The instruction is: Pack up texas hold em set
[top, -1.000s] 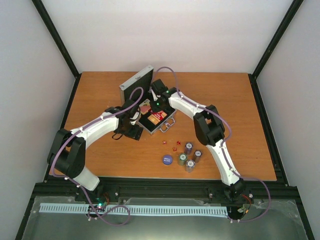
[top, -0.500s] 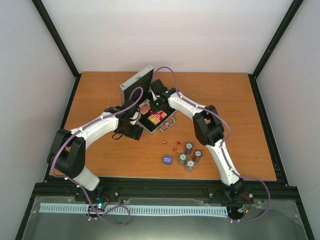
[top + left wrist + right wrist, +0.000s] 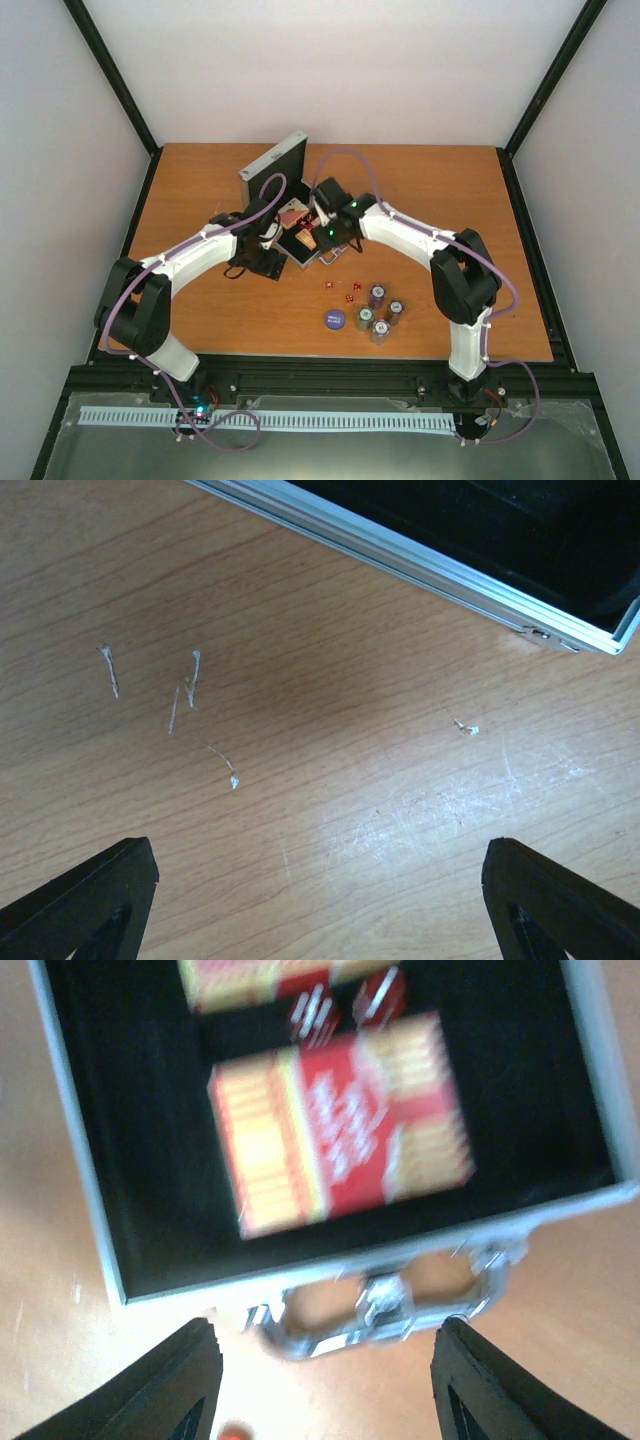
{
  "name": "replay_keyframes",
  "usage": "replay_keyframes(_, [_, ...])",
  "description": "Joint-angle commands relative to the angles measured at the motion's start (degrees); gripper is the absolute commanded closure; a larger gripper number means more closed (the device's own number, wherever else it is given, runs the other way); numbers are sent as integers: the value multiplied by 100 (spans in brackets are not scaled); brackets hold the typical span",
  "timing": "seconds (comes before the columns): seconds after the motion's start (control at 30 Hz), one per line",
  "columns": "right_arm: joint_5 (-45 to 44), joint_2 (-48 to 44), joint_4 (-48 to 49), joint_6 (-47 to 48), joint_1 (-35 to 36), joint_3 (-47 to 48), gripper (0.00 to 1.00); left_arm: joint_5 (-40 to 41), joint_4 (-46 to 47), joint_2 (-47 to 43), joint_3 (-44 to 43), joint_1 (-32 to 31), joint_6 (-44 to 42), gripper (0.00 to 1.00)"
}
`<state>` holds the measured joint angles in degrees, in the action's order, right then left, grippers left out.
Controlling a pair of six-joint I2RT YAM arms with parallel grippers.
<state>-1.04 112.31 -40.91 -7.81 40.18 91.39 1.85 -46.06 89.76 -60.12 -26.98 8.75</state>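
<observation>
I will pull my right gripper back and down until its open fingers are on both sides of the red die nearest the handle, because that die lies loose outside the case.
The silver case (image 3: 300, 222) lies open on the table with its lid (image 3: 274, 164) upright. In the right wrist view its black lining (image 3: 130, 1160) holds a red-orange card deck (image 3: 340, 1120), part of another deck (image 3: 270, 975) and two red dice (image 3: 315, 1015). My right gripper (image 3: 325, 1390) hovers open over the case's metal handle (image 3: 380, 1300), with nothing between its fingers. My left gripper (image 3: 320, 900) stands wide open over bare wood beside the case's edge (image 3: 420, 555). Loose dice (image 3: 349, 297), a blue disc (image 3: 334, 319) and chip stacks (image 3: 377, 296) sit in front of the case.
A red die (image 3: 232, 1432) lies on the wood just by my right gripper's left finger. Scratches mark the table (image 3: 190, 680) under the left gripper. A black frame (image 3: 520, 130) and white walls close in the table.
My right gripper has opened and drawn back from inside the case to its handle side, the arm's elbow swinging right. The left arm has not moved.
</observation>
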Motion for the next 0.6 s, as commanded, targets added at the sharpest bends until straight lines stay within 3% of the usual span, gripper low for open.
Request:
replay_keyframes(0.0, [-81, -357, -278, 33, 481, -1070, 41, -94, 11, -20, -209, 62, -43, 8])
replay_keyframes(0.23, [136, -617, -91, -333, 830, -1831, 41, -132, -42, -48, -246, 62, 20, 8])
replay_keyframes(0.57, [284, -214, 91, -211, 840, -1690, 44, -67, -63, -65, -182, 62, 128, 8])
